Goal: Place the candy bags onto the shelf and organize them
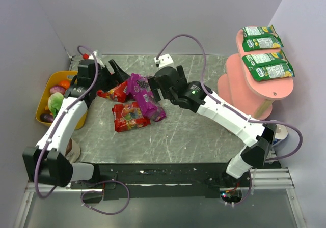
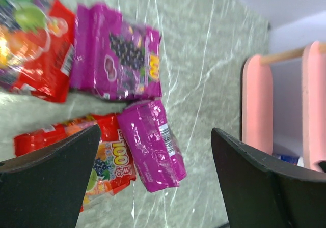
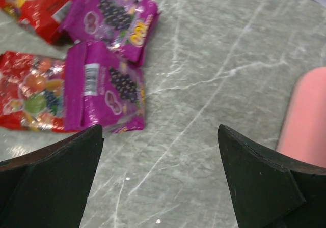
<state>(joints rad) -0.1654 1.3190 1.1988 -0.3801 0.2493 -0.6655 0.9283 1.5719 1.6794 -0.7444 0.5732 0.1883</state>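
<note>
The robot's right gripper should move down to the left in the top view onto the middle of the nearer purple bag, since this bag is below it on that side.
Two green candy bags lie on the top board of the pink shelf at the right. On the table lie two purple bags and two red bags, bunched together. My left gripper hangs open just left of the pile; its wrist view shows a purple bag and a red bag beneath the wide jaws. My right gripper is open at the pile's right side, over bare table, with a purple bag at its left finger.
A yellow bowl of toy vegetables stands at the table's left edge, beside the left arm. Grey walls close in the table on three sides. The shelf's lower boards reach towards the right arm.
</note>
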